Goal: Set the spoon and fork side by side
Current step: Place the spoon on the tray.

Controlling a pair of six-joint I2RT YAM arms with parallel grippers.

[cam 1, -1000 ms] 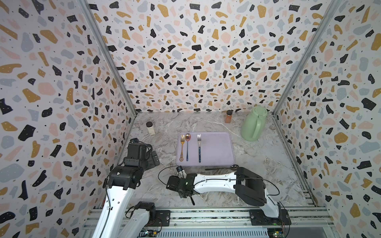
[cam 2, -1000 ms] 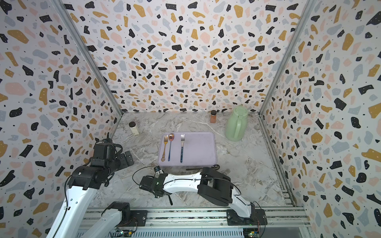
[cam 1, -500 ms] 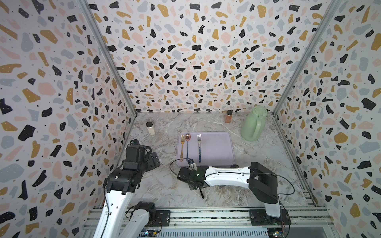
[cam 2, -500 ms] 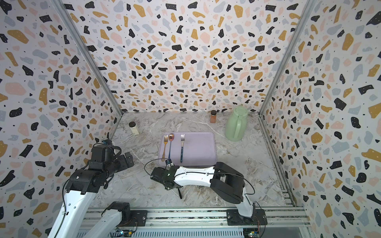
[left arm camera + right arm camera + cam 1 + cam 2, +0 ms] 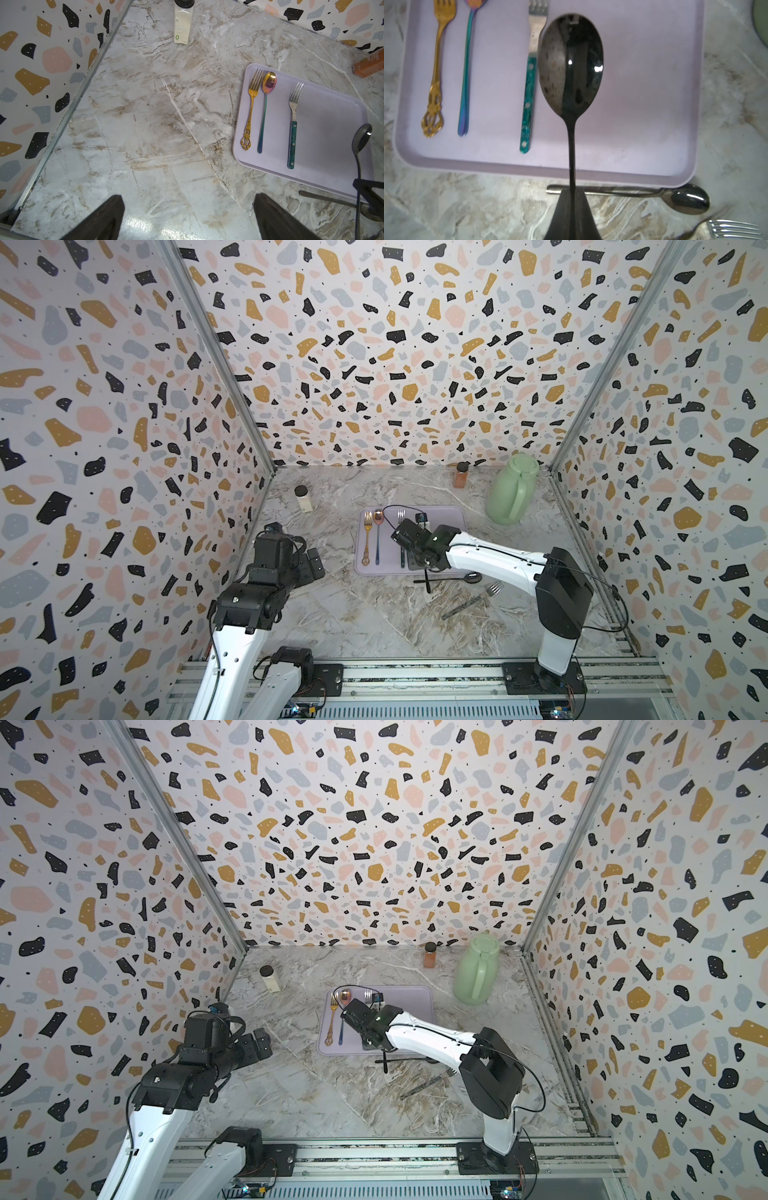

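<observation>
My right gripper should move outward and down onto the bare tray beside the teal-handled fork and let go, because the spoon's handle still sticks out past the tray's near edge.
My right gripper [image 5: 572,194] is shut on the thin handle of a black spoon [image 5: 571,62]. It holds the spoon above the near edge of the lavender tray [image 5: 643,104], bowl pointing away from me. The bowl hangs just beside a teal-handled fork [image 5: 527,104] that lies on the tray. In the top right view the right gripper [image 5: 417,561] [image 5: 371,1038] covers most of that fork. A gold fork [image 5: 367,537] and an iridescent spoon [image 5: 377,537] lie close together at the tray's left. My left gripper [image 5: 190,218] [image 5: 313,562] is open over bare tabletop left of the tray.
A second dark spoon [image 5: 455,579] lies crosswise on the table just in front of the tray. A silver fork [image 5: 476,598] lies further front right. At the back stand a green jug [image 5: 511,493], an orange bottle [image 5: 460,475] and a white bottle [image 5: 303,497]. Patterned walls enclose three sides.
My right arm has swung from the front left of the table to the right and away from me, carrying the black spoon over the tray. The left arm has shifted only slightly.
</observation>
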